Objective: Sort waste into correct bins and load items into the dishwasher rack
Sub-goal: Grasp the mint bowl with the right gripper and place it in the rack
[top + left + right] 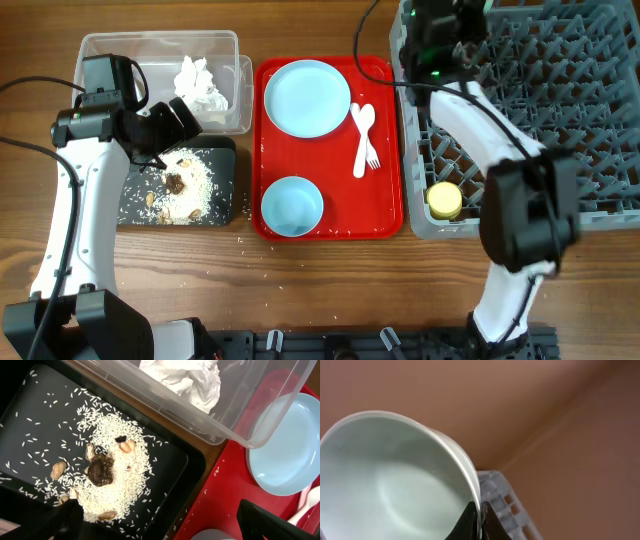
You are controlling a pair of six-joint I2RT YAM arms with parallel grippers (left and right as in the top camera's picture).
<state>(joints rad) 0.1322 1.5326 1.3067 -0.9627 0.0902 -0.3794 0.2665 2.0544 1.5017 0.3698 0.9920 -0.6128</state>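
The right gripper lowers into the rack's corner by the red serving tray (495,489) next and releases the bowl's rim, as the grey rack's far end shows empty pegs.
My left gripper (183,117) is open and empty, hovering over the black tray (226,182) that holds rice and brown scraps (185,186); the left wrist view (167,521) shows its fingers apart above the rice (117,467). The clear box (160,48) holds the white napkin (200,84). My right gripper (479,521) is shut on the rim of the pale green bowl (385,485), above the far left corner of the grey rack (580,120). The yellow cup (444,200) stands in the rack. The red wrapper is out of view.
The red serving tray (388,150) between bins and rack carries the blue plate (305,97), the blue bowl (292,205) and the white fork and spoon (363,136). Stray rice grains lie on the wood in front of the trays.
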